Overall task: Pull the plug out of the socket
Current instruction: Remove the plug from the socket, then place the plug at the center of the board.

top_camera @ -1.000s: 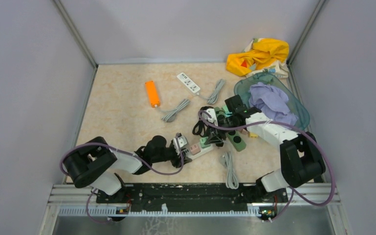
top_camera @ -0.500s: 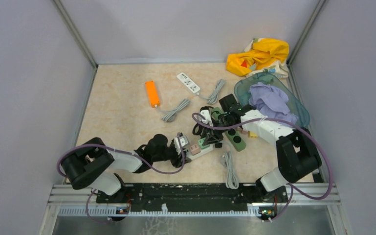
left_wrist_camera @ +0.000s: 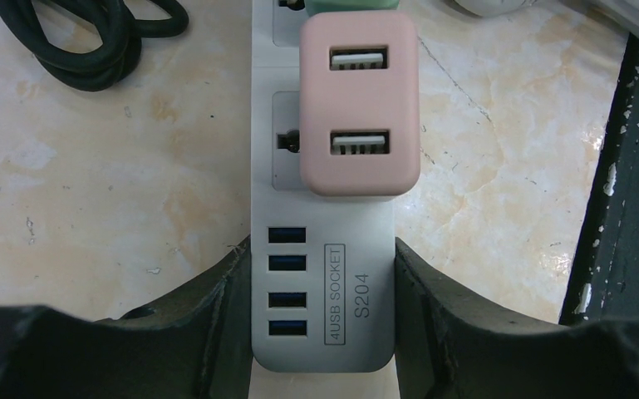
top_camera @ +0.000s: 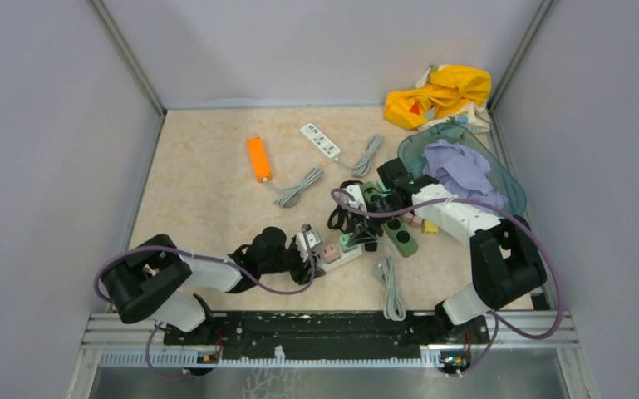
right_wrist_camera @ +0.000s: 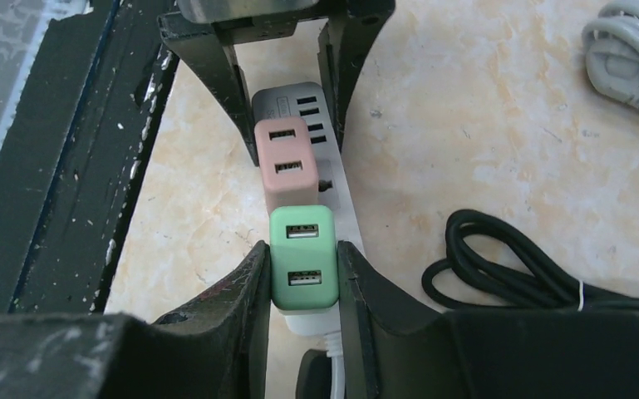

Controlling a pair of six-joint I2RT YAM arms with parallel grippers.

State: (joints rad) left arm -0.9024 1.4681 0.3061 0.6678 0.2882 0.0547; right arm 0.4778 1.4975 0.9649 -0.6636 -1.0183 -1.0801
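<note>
My right gripper is to lift the green plug off the power strip next. Then it will move the plug outward over the dark green strip and lower it beside the tray.
A white power strip (left_wrist_camera: 324, 307) marked "4USB SOCKET" lies on the beige table. A pink USB plug (left_wrist_camera: 359, 100) and a green USB plug (right_wrist_camera: 302, 258) sit in its sockets side by side. My left gripper (left_wrist_camera: 324, 324) is shut on the strip's USB end, its fingers (left_wrist_camera: 216, 332) pressed to both sides. My right gripper (right_wrist_camera: 302, 287) is shut on the green plug, which still sits on the strip. In the top view the strip (top_camera: 345, 252) lies between the left gripper (top_camera: 306, 249) and the right gripper (top_camera: 359, 234).
A coiled black cable (right_wrist_camera: 507, 274) lies beside the strip. A dark green strip (top_camera: 400, 234), grey cables (top_camera: 390, 287), an orange strip (top_camera: 258, 158), another white strip (top_camera: 320, 140), a tray of purple cloth (top_camera: 465, 170) and yellow cloth (top_camera: 440, 93) surround it. The black rail (left_wrist_camera: 623, 191) lies near.
The right arm has rocked to and fro, working at the green plug. The left arm has held still on the strip.
</note>
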